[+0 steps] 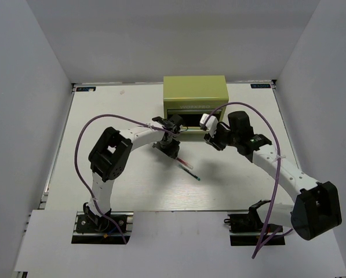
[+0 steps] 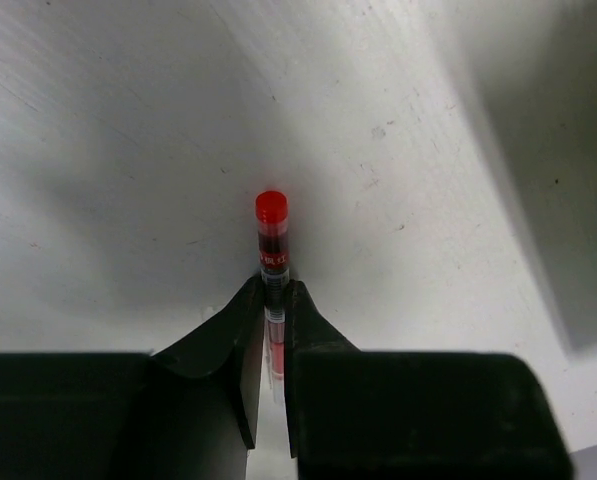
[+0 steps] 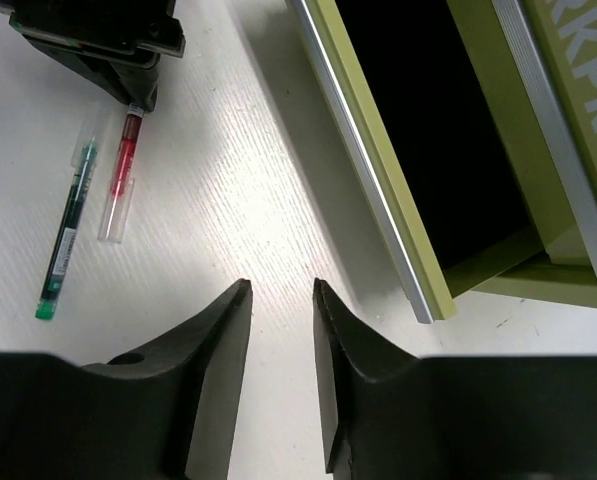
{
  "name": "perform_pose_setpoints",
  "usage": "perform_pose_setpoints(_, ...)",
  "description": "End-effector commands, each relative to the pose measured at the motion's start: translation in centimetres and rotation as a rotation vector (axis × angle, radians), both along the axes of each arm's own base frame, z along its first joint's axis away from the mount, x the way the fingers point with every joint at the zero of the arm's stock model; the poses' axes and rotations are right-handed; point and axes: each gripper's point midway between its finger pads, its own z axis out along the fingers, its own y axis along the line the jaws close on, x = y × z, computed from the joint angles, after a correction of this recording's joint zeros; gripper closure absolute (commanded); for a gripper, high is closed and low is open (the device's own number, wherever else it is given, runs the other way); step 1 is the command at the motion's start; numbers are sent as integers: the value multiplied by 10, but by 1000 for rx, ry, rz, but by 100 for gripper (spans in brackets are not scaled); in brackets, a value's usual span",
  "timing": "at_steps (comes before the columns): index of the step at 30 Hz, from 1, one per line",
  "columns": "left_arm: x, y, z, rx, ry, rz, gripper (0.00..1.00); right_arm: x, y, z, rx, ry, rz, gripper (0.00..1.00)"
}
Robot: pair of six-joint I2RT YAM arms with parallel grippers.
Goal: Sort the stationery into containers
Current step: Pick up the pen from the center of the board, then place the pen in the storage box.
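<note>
The red pen goes up in my left gripper next, because the drawer (image 3: 370,175) stands open. The pen then goes outward over the drawer's dark inside and is released.
My left gripper (image 2: 271,287) is shut on the thin red-and-white pen (image 2: 271,225), gripping it near its red cap, low over the table. In the top view the left gripper (image 1: 171,148) sits just in front of the olive-green chest (image 1: 195,92), with the red pen (image 1: 183,161) trailing toward me. A dark pen with a green end (image 3: 66,238) lies beside the red pen (image 3: 124,170). My right gripper (image 3: 278,292) is open and empty, beside the open drawer (image 3: 370,175). The light-blue marker and a second dark pen are not in view.
The chest stands at the back middle of the white table (image 1: 115,174); its open drawer (image 1: 190,120) juts forward between the two grippers. The drawer's inside looks dark in the right wrist view. Purple cables loop over both arms. White walls close in both sides.
</note>
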Motion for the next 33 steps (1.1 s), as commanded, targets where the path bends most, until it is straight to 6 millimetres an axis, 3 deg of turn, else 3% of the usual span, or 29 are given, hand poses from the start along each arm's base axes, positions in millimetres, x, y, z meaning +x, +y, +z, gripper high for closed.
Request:
perform_pose_setpoints(1,7,0,24,-31,-100,-9,88,0,3,13,46,-30,-2,60)
perform_pose_setpoints(3,22,-5,44,-41,-208,-20,93,0,0,10,42,-21,-13,53)
perform_pose_setpoints(8,48,-19,111,-169,-415,-3,100,-1,-7,10,50,-22,-41,53)
perform_pose_setpoints(16,68,-37,167,-347,-558,80,100,0,-18,15,49,-45,-73,53)
perform_pose_setpoints(19,77,-43,178,-403,-599,124,100,3,-23,18,50,-62,-92,53)
perform_pose_setpoints(21,84,-48,170,-420,-589,158,100,4,-27,22,57,-72,-111,53)
perform_pose_setpoints(23,97,-51,176,-445,-608,199,100,5,-30,25,64,-83,-122,53)
perform_pose_setpoints(24,101,-53,167,-431,-601,216,100,5,-31,25,64,-84,-128,53)
perform_pose_setpoints(26,112,-56,171,-449,-622,265,100,5,-34,25,62,-89,-136,53)
perform_pose_setpoints(33,134,-70,155,-485,-651,348,100,4,-45,26,63,-106,-164,53)
